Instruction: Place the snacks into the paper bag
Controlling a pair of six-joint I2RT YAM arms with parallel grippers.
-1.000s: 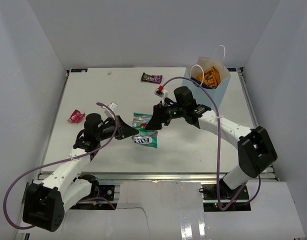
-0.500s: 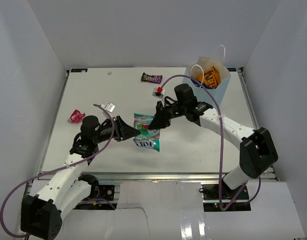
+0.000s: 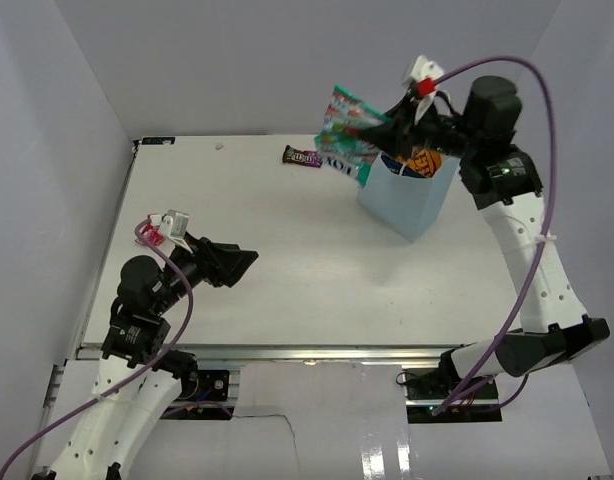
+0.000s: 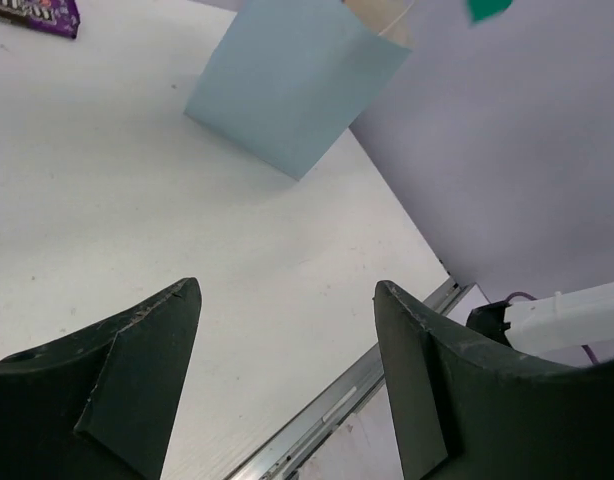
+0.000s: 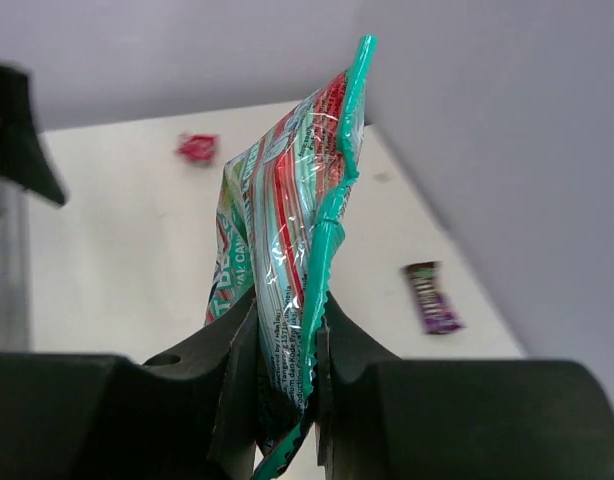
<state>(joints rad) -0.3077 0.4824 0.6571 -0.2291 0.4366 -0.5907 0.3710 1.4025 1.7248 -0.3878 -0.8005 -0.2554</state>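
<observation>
The teal-white snack bag (image 3: 345,135) is still hanging beside the paper bag's opening (image 3: 421,163), so I will move my right gripper over that opening, tilt it down, lower it and let go.
My right gripper (image 3: 379,128) is shut on the teal-white snack bag (image 3: 345,135) and holds it in the air, just left of the light blue paper bag's (image 3: 405,198) mouth. In the right wrist view the packet (image 5: 287,225) is pinched by one edge and sticks out beyond the right gripper (image 5: 287,312). An orange snack bag (image 3: 423,160) lies inside the paper bag. A purple candy pack (image 3: 302,157) lies at the back of the table. My left gripper (image 3: 243,262) hovers open and empty at the near left; its view shows the left gripper (image 4: 285,290) and the paper bag (image 4: 292,85).
A small red-pink wrapper (image 3: 145,232) lies near the table's left edge, partly behind my left wrist. It also shows far off as a red wrapper (image 5: 197,147) in the right wrist view. White walls close the table's back and sides. The table's front rail (image 4: 337,400) runs below my left gripper.
My right gripper shut on the teal-white bag and lifted it from mid-table up to the paper bag. My left gripper opened, let the packet go and drew back to the left.
</observation>
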